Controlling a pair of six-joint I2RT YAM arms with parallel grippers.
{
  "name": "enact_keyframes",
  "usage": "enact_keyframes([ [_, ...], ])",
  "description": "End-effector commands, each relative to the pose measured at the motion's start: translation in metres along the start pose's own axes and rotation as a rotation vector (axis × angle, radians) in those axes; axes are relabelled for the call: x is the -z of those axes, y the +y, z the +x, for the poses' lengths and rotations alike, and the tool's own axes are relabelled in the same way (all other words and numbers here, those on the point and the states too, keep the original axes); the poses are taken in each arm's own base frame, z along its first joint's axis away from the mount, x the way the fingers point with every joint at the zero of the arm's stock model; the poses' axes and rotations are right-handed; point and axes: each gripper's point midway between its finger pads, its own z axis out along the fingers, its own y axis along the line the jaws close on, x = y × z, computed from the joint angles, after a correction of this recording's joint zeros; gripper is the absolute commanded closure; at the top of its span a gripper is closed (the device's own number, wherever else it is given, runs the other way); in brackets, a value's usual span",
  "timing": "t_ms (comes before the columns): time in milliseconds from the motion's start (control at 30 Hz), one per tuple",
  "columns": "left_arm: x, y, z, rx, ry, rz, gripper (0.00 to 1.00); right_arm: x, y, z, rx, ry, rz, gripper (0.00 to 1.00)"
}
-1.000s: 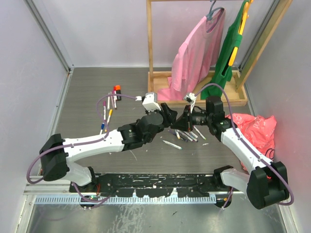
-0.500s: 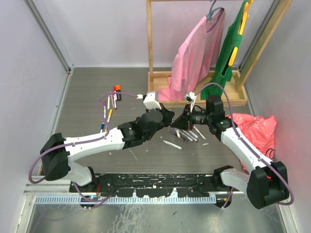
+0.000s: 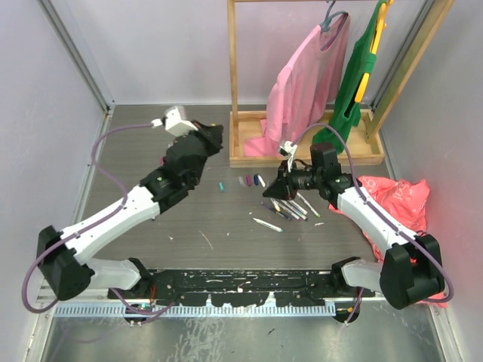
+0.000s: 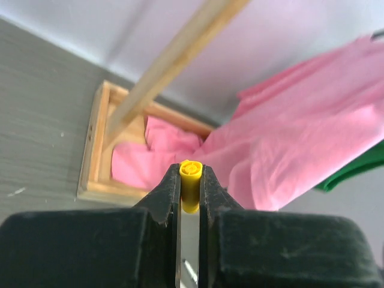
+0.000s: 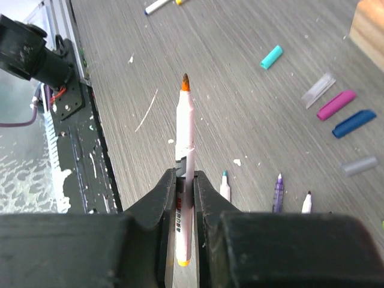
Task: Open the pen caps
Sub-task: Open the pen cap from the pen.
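The white pen has its orange tip bare, so my right gripper will next lower it past the uncapped pens (image 3: 292, 208), toward the red bag, onto open table beside them.
My left gripper (image 4: 191, 180) is shut on a yellow pen cap (image 4: 191, 185), its end poking out between the fingertips. In the top view the left gripper (image 3: 216, 138) is raised at the back left, near the wooden rack. My right gripper (image 5: 185, 180) is shut on a white pen (image 5: 185, 123) whose bare orange tip points away; in the top view the right gripper (image 3: 272, 191) hovers over a pile of uncapped pens (image 3: 292, 208). Loose pen caps lie on the table: teal (image 5: 271, 57), clear (image 5: 318, 89), magenta (image 5: 336, 104), blue (image 5: 354, 123), grey (image 5: 360, 165).
A wooden clothes rack base (image 3: 302, 157) stands at the back, with a pink shirt (image 3: 306, 83) and a green garment (image 3: 355, 83) hanging. A red plastic bag (image 3: 396, 200) lies at the right. One pen (image 3: 268, 225) lies apart. A black rail (image 3: 241, 280) runs along the near edge.
The left gripper closed on the yellow cap at the right gripper's pen, then swung away to the back left with it. The right gripper keeps the uncapped pen, shifted slightly.
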Motion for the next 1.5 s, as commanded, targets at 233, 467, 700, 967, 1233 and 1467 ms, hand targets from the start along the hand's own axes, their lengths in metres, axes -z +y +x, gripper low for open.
enact_keyframes([
  [233,0.021,0.033,-0.046,0.130,-0.106,0.037,1.00,0.015,-0.037,0.013,0.138,0.143,0.214,0.99],
  [467,0.046,0.089,0.015,0.123,-0.025,0.151,0.90,0.060,-0.094,0.035,0.221,0.343,0.512,0.99],
  [700,0.077,0.100,0.037,-0.039,0.002,0.293,0.94,0.105,-0.134,0.068,0.074,0.465,0.651,0.99],
  [967,0.092,0.105,0.060,-0.064,0.082,0.350,0.97,0.122,-0.160,0.103,0.007,0.614,0.737,0.99],
  [1233,0.102,0.098,0.067,-0.045,0.115,0.419,0.98,0.117,-0.169,0.128,-0.059,0.694,0.711,0.98],
  [1467,0.107,0.092,0.070,-0.022,0.131,0.459,0.98,0.108,-0.174,0.138,-0.110,0.709,0.676,0.94],
])
